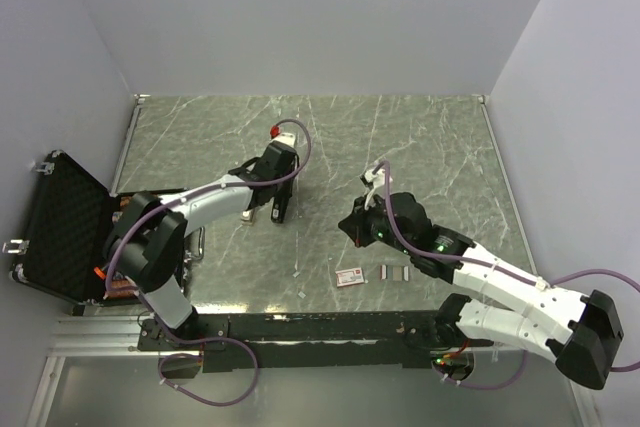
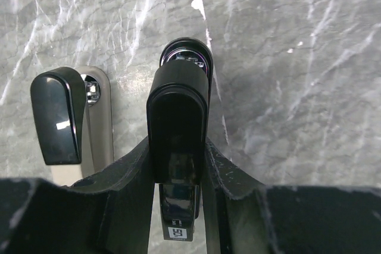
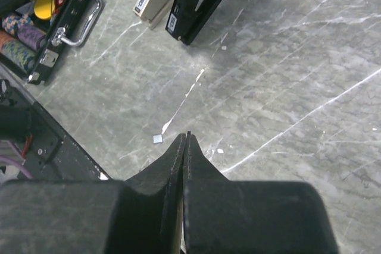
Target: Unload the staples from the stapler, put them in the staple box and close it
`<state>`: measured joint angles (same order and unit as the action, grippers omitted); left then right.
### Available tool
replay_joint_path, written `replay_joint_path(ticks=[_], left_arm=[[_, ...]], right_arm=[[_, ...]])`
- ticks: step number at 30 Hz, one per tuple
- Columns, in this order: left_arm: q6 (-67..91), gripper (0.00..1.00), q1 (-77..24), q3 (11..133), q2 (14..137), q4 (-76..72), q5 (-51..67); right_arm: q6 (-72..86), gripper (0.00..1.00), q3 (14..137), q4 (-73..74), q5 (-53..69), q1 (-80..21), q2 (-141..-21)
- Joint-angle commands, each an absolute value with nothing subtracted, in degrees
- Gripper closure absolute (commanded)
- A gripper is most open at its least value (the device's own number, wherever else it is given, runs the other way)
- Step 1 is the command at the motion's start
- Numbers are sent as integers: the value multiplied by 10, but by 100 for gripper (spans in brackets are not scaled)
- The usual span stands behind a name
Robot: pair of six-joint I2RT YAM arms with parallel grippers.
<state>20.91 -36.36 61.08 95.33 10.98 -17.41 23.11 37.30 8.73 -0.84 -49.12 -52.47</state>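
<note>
I should lower my left gripper slightly beside the beige stapler, then open its fingers to release it, as the black stapler [image 1: 279, 209] is still held just above the table.
My left gripper [image 1: 278, 183] [image 2: 177, 150] is shut on a black stapler [image 2: 178, 111] [image 1: 279, 209] that hangs just above the marble table; the fingers press both of its sides near the back. In the right wrist view the stapler [image 3: 199, 4] shows at the top. Two short silver staples strips [image 1: 386, 271] [image 1: 405, 272] lie near the front edge. A tiny silver staple piece [image 3: 157, 138] lies just ahead of my right gripper [image 3: 186, 136] [image 1: 353, 226]. It is shut and hovers right of the stapler. A tiny dark speck shows at its tips; I cannot tell what it is.
A second, beige stapler with a black top [image 2: 89, 117] [image 1: 248, 213] lies close to the left of the held one. A small red-and-white box [image 1: 350, 276] sits beside the staples. An open black case [image 1: 60, 227] with a metal handle [image 3: 80, 13] stands at the table's left edge.
</note>
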Motion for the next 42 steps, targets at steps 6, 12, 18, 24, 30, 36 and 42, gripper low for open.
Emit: replay_joint_path(ticks=[6,12,18,24,30,36,42], left_arm=[[222,93,-351,636,994,59,-173],[216,70,-344,637,987,58,-179],[207,51,-345,625,954,47,-175],[204,1,-345,613,911,33,-159],[219,1,-345,584,825,5,-126],[234,1,-347,595,763,53,-138],[242,1,-346,606,719,101,-115]], right_arm=[[239,98,364,87,18,-493,-495],[241,91,359,86,23,-494,-494],[240,81,367,88,38,-493,-507],[238,71,374,94,55,-494,-517],[224,65,384,110,81,-497,-535],[205,62,394,121,117,-512,-564],[183,60,412,125,134,-556,-618]])
